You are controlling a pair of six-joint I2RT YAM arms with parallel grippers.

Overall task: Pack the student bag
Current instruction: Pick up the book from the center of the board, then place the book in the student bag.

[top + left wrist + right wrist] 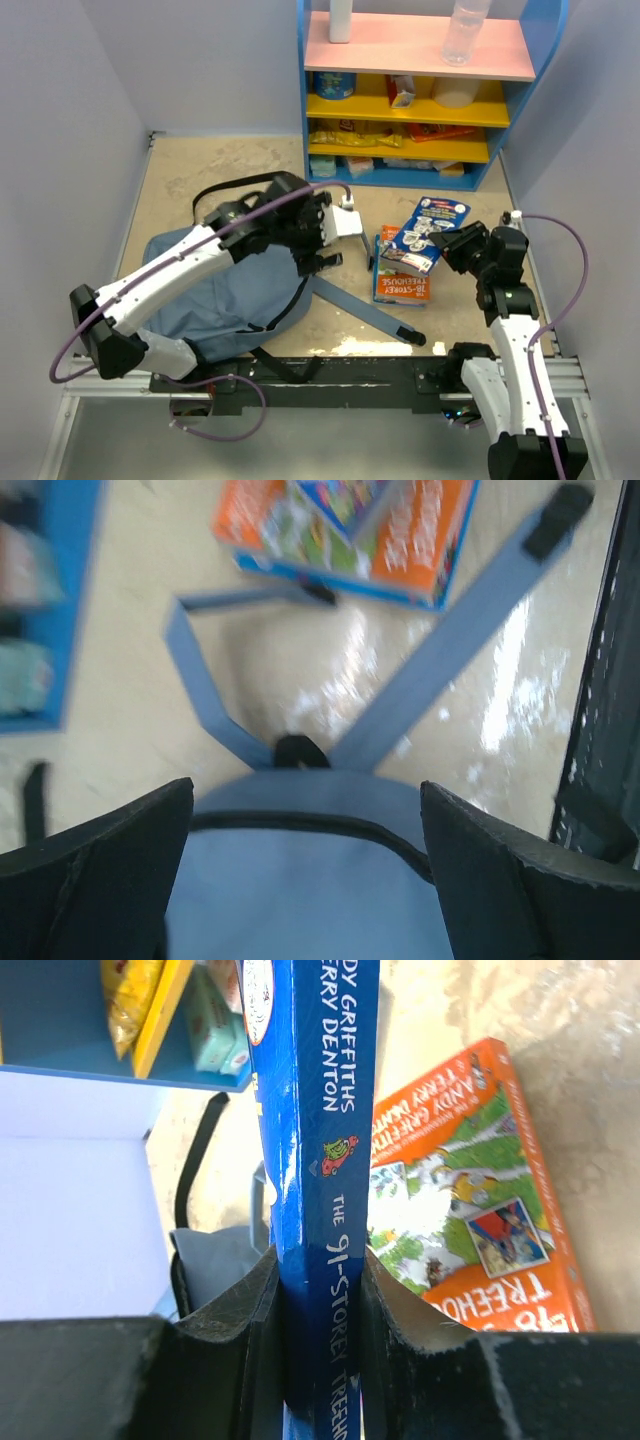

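Note:
The bag's black zipper edge [300,289] [318,823] crosses the gap between the fingers of my open left gripper. My left gripper should move down onto that edge next and close.
The student bag [235,290], grey-blue and soft, lies on the floor at the left, one padded strap [365,310] trailing right. My left gripper [318,240] hovers over the bag's top edge, open, with nothing between its fingers; in the left wrist view the bag [300,880] fills the gap under the left gripper [307,792]. My right gripper [452,245] is shut on the spine of a blue book [428,232], lifted and tilted above an orange book [400,285] that lies flat. In the right wrist view the blue book [315,1110] sits clamped in the right gripper [320,1275], the orange book [480,1230] beside it.
A blue shelf unit [410,100] with pink and yellow shelves holds bottles and packets at the back. Pale walls close in on both sides. A black rail [350,372] runs along the near edge between the arm bases. Thin black webbing [215,190] lies behind the bag.

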